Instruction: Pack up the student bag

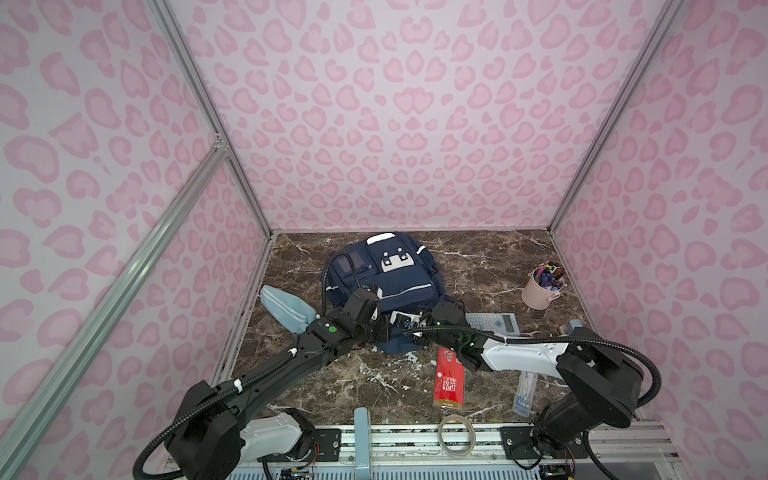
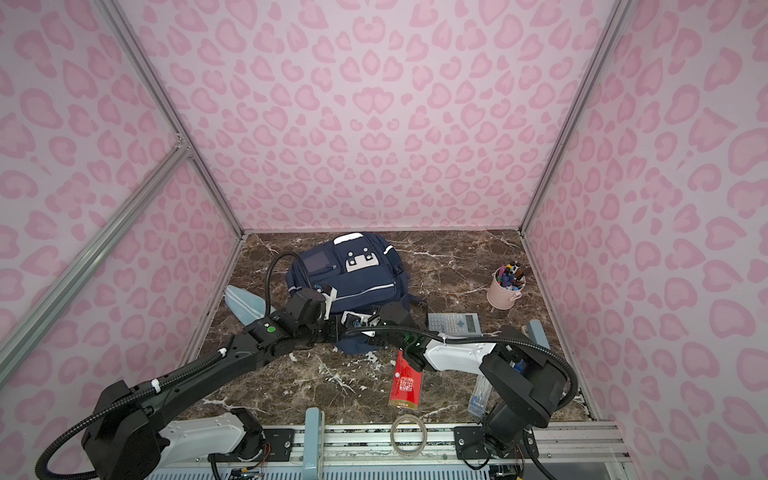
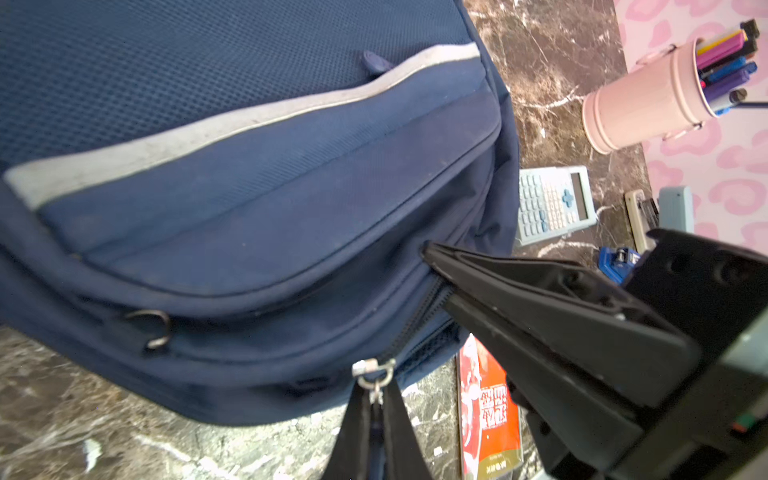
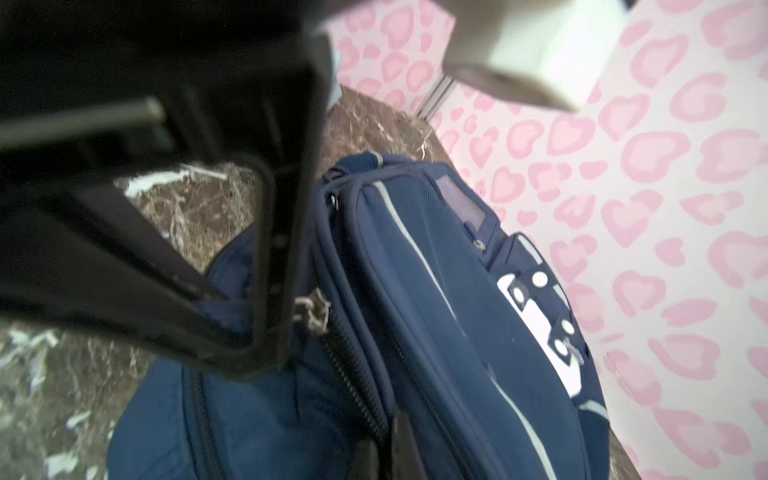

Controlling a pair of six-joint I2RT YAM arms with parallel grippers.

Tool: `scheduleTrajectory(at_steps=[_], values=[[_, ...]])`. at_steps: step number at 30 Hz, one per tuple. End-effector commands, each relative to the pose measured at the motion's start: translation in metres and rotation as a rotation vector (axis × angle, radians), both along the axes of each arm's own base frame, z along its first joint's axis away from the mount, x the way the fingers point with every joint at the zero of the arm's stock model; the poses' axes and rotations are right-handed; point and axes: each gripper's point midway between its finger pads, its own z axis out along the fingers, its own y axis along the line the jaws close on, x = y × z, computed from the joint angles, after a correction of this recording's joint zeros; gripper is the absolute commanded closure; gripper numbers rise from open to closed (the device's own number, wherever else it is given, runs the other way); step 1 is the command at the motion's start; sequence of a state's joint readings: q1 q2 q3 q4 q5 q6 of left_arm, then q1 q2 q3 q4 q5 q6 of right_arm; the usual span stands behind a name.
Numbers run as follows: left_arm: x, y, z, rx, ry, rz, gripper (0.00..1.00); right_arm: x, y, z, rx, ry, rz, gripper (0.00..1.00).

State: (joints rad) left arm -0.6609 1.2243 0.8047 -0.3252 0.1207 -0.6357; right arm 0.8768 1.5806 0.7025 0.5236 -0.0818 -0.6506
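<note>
The left gripper moves along the track to the bag's side by the pouch next and releases the tab, since my right gripper holds the zipper edge.
The student bag (image 1: 399, 278) (image 2: 365, 282), navy with white stripes, lies on the marble table at the middle back. Both grippers meet at its near edge. In the left wrist view my left gripper (image 3: 376, 397) is shut on the pull tab hanging from the silver zipper slider (image 3: 374, 370). My right gripper (image 3: 436, 276) (image 4: 385, 436) is shut on the bag's zipper edge just beside that slider. The zipper track (image 4: 353, 395) runs up from between its fingers. In both top views the two wrists hide the gripped spot.
A light-blue pouch (image 1: 286, 307) lies left of the bag. To its right are a grey calculator (image 1: 494, 322) and a pink cup of pens (image 1: 542, 289). A red packet (image 1: 449, 378), a clear case (image 1: 524, 392) and a tape roll (image 1: 457, 434) lie near the front.
</note>
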Motion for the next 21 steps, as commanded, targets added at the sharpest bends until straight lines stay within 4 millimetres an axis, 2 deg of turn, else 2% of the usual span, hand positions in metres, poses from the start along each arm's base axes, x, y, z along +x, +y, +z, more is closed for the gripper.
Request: scheduleTrajectory(at_steps=[1, 7, 10, 13, 17, 21], values=[[0.021, 0.012, 0.004, -0.016, -0.05, 0.066, 0.97, -0.004, -0.011, -0.012, -0.067, 0.005, -0.005, 1.0], [0.055, 0.081, -0.018, 0.109, -0.06, 0.29, 0.97, -0.003, -0.02, -0.005, -0.048, 0.003, -0.012, 1.0], [0.071, 0.096, -0.021, 0.15, -0.084, 0.337, 0.97, 0.0, -0.027, -0.004, -0.034, 0.007, -0.024, 1.0], [0.091, 0.123, -0.025, 0.238, -0.092, 0.411, 0.97, 0.004, -0.037, 0.001, 0.011, 0.009, -0.041, 1.0], [0.11, 0.146, -0.025, 0.277, -0.111, 0.475, 0.97, 0.013, -0.053, 0.007, 0.041, 0.004, -0.08, 1.0], [0.114, 0.152, -0.03, 0.315, -0.108, 0.484, 0.97, 0.028, -0.074, 0.009, 0.069, -0.002, -0.145, 1.0]])
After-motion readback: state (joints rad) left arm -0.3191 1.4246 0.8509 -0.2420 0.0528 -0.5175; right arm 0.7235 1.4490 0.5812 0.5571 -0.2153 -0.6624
